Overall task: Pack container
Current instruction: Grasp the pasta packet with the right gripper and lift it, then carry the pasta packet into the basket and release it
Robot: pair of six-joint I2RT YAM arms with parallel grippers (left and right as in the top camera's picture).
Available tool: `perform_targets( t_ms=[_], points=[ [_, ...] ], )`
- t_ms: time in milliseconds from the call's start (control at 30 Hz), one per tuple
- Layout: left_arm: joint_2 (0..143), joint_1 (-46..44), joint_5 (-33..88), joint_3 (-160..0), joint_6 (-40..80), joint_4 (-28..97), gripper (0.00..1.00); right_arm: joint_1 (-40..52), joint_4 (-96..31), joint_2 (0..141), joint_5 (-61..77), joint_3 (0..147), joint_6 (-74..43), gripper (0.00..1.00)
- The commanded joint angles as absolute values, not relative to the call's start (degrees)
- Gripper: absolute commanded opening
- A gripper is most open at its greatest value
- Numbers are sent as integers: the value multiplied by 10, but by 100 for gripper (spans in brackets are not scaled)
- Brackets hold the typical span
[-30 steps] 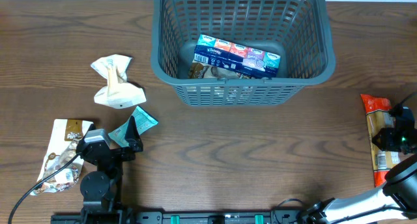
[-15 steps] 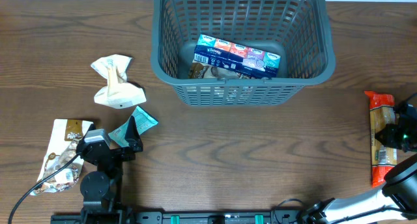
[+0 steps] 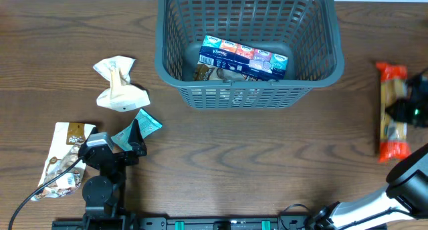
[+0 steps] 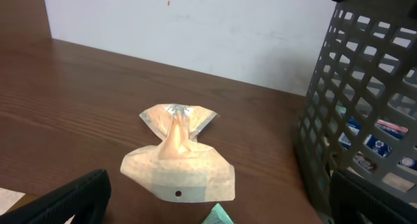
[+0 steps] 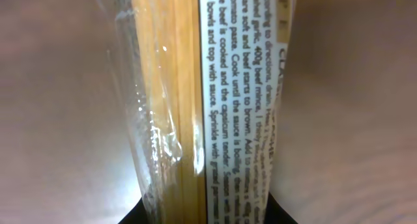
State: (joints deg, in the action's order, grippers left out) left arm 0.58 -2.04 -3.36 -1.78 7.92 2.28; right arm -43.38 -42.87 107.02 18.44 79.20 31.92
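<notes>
The right gripper rises next, turns over the basket and moves down inside the basket's near side [image 3: 243, 74] to release, as the packet lies crosswise to the basket.
The container [image 3: 247, 89], a dark grey slotted basket, stands at the table's far middle and holds a blue tissue pack [image 3: 244, 57]. At the far right my right gripper [image 3: 405, 104] is shut on a long spaghetti packet [image 3: 390, 126] with orange ends. The right wrist view shows that packet [image 5: 208, 100] filling the frame between the dark fingertips [image 5: 277, 214]. My left gripper [image 3: 137, 142] rests open at the lower left over a teal packet [image 3: 146, 125]. In the left wrist view a cream packet [image 4: 179, 162] lies ahead of the left gripper [image 4: 215, 211], and the container's wall [image 4: 365, 107] is at the right.
A cream packet [image 3: 119, 85] lies left of the basket. A brown and white snack bag [image 3: 63, 160] lies at the lower left beside the left arm. A white wall [image 4: 195, 28] runs behind the table's far edge.
My right gripper has shut on the spaghetti packet and carried it a little toward the far side of the table. The left arm has not moved.
</notes>
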Motion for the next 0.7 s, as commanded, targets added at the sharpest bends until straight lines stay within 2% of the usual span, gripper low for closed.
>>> perform_targets(
  t_ms=[0,667],
  points=[
    [2,-23,-36,-3,85,37,99,-399,-426,1008,247,855,278,1],
    [2,-23,-36,-3,85,37,99,-167,-431,902,206,1106,271,1]
  ],
)
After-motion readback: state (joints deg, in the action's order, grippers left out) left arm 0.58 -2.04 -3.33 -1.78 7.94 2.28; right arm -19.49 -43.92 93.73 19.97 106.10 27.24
